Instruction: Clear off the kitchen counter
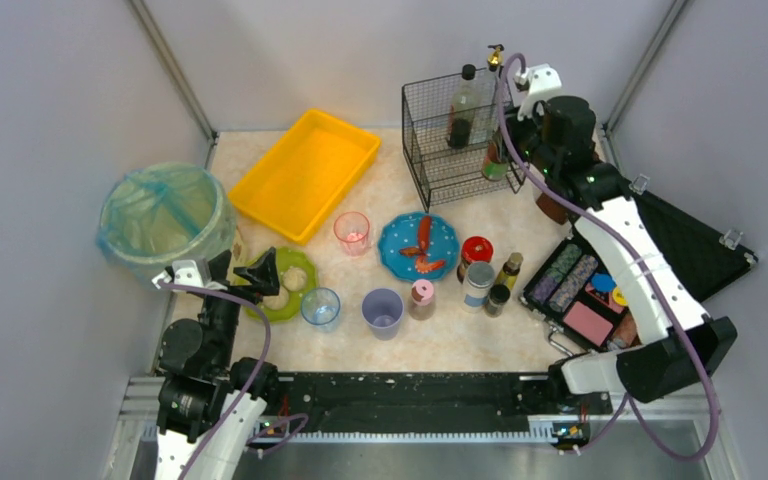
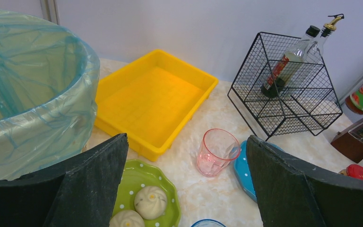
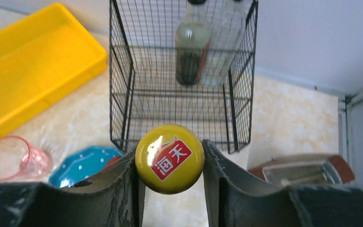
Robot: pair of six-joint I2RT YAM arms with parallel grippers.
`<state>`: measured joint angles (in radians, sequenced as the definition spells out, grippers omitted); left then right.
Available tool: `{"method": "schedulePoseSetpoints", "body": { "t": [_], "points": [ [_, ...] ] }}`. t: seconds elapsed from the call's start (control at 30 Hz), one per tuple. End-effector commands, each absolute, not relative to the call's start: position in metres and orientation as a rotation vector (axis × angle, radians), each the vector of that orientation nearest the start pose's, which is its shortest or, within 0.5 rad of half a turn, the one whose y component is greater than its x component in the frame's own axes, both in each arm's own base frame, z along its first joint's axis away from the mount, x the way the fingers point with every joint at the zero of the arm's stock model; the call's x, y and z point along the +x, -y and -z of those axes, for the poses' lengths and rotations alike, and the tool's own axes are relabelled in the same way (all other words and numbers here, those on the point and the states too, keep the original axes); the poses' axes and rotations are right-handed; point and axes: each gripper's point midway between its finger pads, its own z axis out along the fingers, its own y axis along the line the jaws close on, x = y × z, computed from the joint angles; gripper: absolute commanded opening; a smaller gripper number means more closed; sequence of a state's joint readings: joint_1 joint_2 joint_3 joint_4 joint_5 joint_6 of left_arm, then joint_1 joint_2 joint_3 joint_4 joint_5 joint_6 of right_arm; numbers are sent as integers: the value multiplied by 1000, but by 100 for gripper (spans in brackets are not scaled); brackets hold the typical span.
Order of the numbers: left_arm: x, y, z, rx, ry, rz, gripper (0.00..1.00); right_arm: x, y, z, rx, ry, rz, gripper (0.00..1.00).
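Observation:
The green-labelled bottle will be released once my right gripper goes outward, then down into the rack's empty back corner (image 1: 432, 140) (image 3: 149, 71), which lies to its left in the top view.
The kitchen counter (image 1: 450, 345) is beige and mottled and holds many items. My right gripper (image 1: 503, 150) (image 3: 170, 147) is shut on the yellow cap (image 3: 169, 158) of a green-labelled bottle (image 1: 495, 162), just in front of the black wire rack (image 1: 450, 130) (image 3: 179, 80). Two bottles stand in the rack. My left gripper (image 1: 265, 272) (image 2: 186, 142) is open and empty above the green plate (image 1: 298, 265) (image 2: 132, 182) with buns (image 2: 150, 202). A pink cup (image 1: 352, 232) (image 2: 216, 152) stands ahead of it.
A yellow tray (image 1: 305, 172) lies at the back left and a bag-lined bin (image 1: 165, 215) at the left. A blue plate (image 1: 400, 240), a blue cup (image 1: 320, 307), a purple cup (image 1: 383, 312) and several jars (image 1: 477, 284) stand mid-counter. An open black case (image 1: 585, 295) lies at the right.

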<state>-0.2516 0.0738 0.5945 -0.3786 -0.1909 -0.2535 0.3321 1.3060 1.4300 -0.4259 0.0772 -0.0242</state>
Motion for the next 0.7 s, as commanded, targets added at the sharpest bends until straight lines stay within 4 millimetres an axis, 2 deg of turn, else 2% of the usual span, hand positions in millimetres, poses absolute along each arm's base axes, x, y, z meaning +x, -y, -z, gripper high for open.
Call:
{"method": "schedulePoseSetpoints", "body": {
  "t": [0.0,0.2,0.23,0.43,0.67],
  "points": [
    [189,27,-309,-149,-1408,295,99,424,-143,-432,-293,-1588,-158,0],
    [189,27,-309,-149,-1410,292,99,457,-173,-461,-316,-1478,-213,0],
    [190,27,-308,-150,-1412,290,99,465,-180,-461,-323,-1467,-225,0],
    [193,28,-306,-149,-1428,285,99,490,-208,-488,-344,-1340,-304,0],
    [197,27,-301,-151,-1451,269,99,521,-227,-510,-356,-1240,-327,0]
  ]
}}
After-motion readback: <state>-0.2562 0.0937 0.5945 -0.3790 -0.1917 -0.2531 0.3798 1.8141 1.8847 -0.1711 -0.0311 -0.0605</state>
